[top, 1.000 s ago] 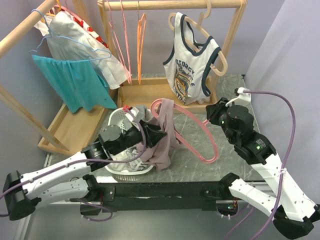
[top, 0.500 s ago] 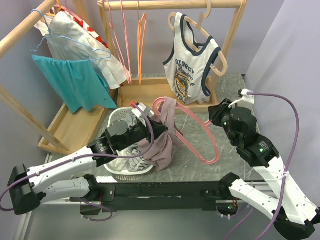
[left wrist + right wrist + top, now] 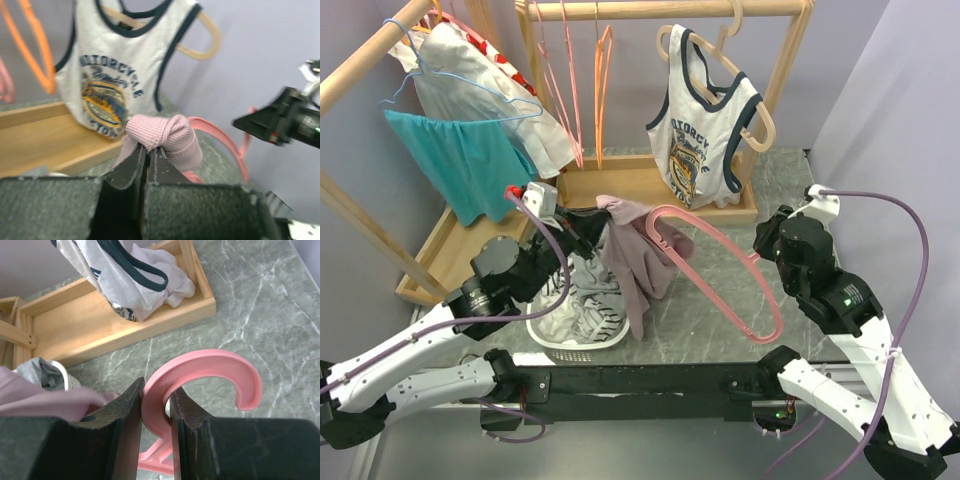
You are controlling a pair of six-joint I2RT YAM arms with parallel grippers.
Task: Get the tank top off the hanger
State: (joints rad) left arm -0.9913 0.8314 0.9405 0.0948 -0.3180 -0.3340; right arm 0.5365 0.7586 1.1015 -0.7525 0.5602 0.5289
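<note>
The left gripper will next be lowered over the marble (image 3: 672, 303) beside the basket to release the fold of the tank top, since that marble lies clear below the gripper and to its right in the top view.
A pink ribbed tank top (image 3: 635, 265) hangs from my left gripper (image 3: 603, 212), which is shut on a bunched fold of it (image 3: 165, 135). In the left wrist view the jaws (image 3: 148, 149) meet tightly under the cloth. A pink plastic hanger (image 3: 780, 322) slants across the marble table, its left end overlapping the cloth. My right gripper (image 3: 760, 250) is shut on the hanger's hook (image 3: 210, 365), with the jaws (image 3: 156, 387) pinching its stem. Whether the hanger's arm is still inside the tank top, I cannot tell.
A white laundry basket (image 3: 570, 335) with clothes sits under the left arm. Behind stands a wooden rack with a tray base (image 3: 620, 190), holding a white printed tank top (image 3: 705, 130), orange and pink hangers (image 3: 603, 80), and a teal garment (image 3: 470, 165).
My left gripper closed on the tank top and pulled it up and back to the left. The hanger's free end swung right and nearer, with the right gripper shifting slightly right.
</note>
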